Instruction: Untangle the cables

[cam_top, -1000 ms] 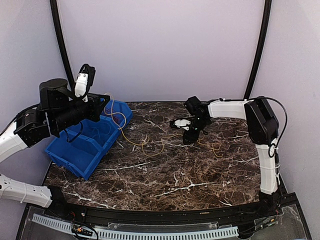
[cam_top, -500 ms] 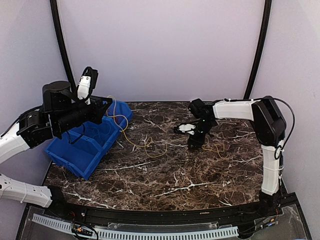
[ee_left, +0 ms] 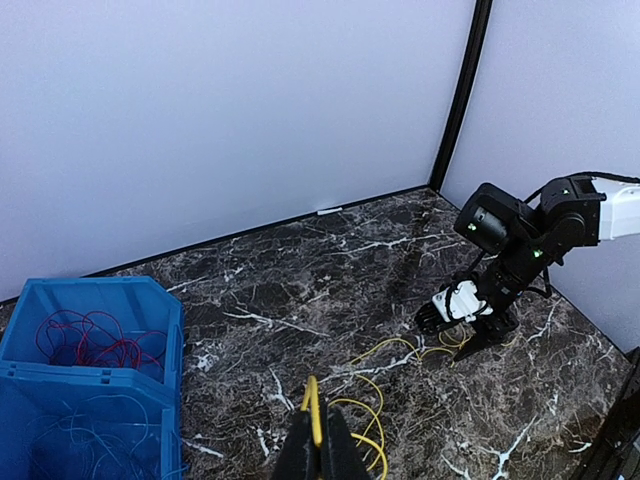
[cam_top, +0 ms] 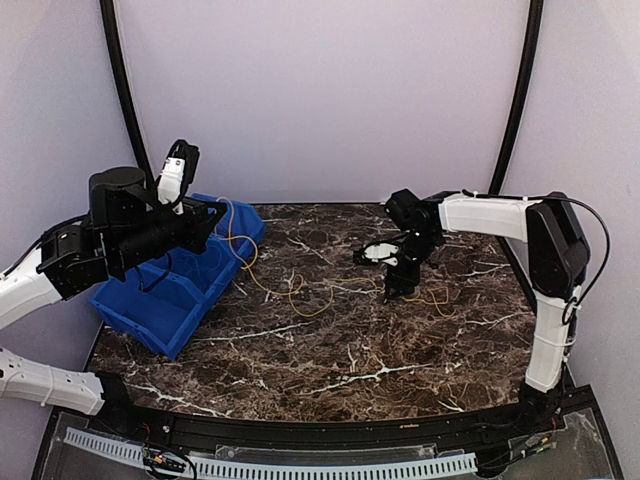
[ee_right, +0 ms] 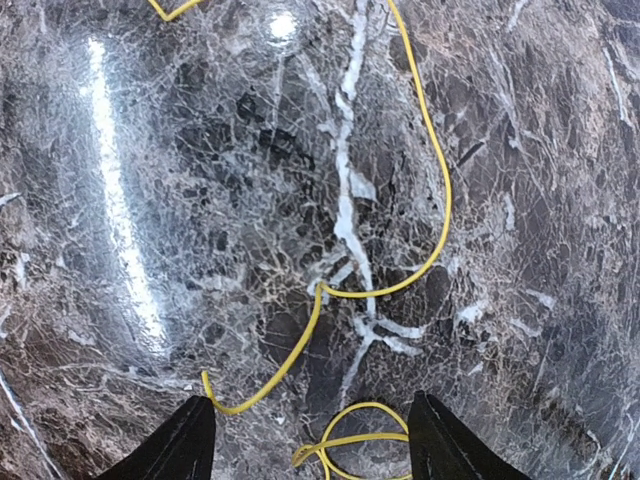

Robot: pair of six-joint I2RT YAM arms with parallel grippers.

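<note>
The yellow cable's loose end (ee_right: 232, 409) lies clear of the small loop, so the robot's right gripper will shift to the left in the top view and close on that end.
My left gripper (ee_left: 317, 418) is shut on a yellow cable (ee_left: 389, 340), pinched between its dark fingers and held above the table. In the top view this gripper (cam_top: 214, 214) hangs over the blue bin (cam_top: 150, 320). From it the yellow cable (cam_top: 290, 292) drops to the marble and runs right in loops. My right gripper (ee_right: 312, 440) is open and points down at the table, with a small yellow loop (ee_right: 370, 436) lying between its fingertips, untouched. A red cable (ee_left: 95, 342) and a blue cable (ee_left: 80, 432) lie in separate bin compartments.
The blue bin stands at the table's left edge, under my left arm. Two black uprights (cam_top: 515, 100) rise along the back wall. The right arm (cam_top: 545, 250) reaches in from the right side. The marble table (cam_top: 330, 360) extends toward the near edge.
My right gripper has shifted right along the table and opened wider. My left gripper has lowered slightly, still holding the yellow cable, moving it a little to the right.
</note>
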